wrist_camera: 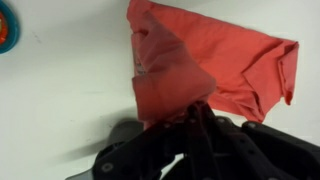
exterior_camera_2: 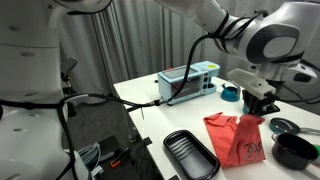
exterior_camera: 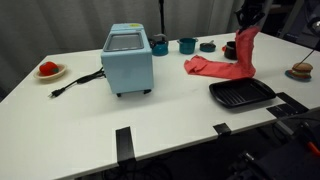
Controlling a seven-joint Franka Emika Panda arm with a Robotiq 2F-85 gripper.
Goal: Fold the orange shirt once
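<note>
The held cloth still hangs beside the shirt's flat end [exterior_camera: 201, 66] [wrist_camera: 265, 75], so my gripper should carry the raised edge high toward the toaster oven and open above that end.
The orange-red shirt [exterior_camera: 232, 62] lies on the white table at the far right, one end lifted into the air. It also shows in an exterior view [exterior_camera_2: 238, 138] and in the wrist view [wrist_camera: 215, 60]. My gripper [exterior_camera: 246, 25] is shut on the shirt's raised edge and holds it up above the table; it also shows in an exterior view [exterior_camera_2: 253, 112]. In the wrist view the fingers [wrist_camera: 190, 118] pinch a hanging fold of the cloth, while the rest of the shirt lies spread on the table below.
A black grill tray [exterior_camera: 241, 94] lies in front of the shirt near the table edge. A light blue toaster oven [exterior_camera: 128, 60] stands mid-table with its cord. Teal cookware stands behind. A red item on a plate [exterior_camera: 48, 70] sits far left.
</note>
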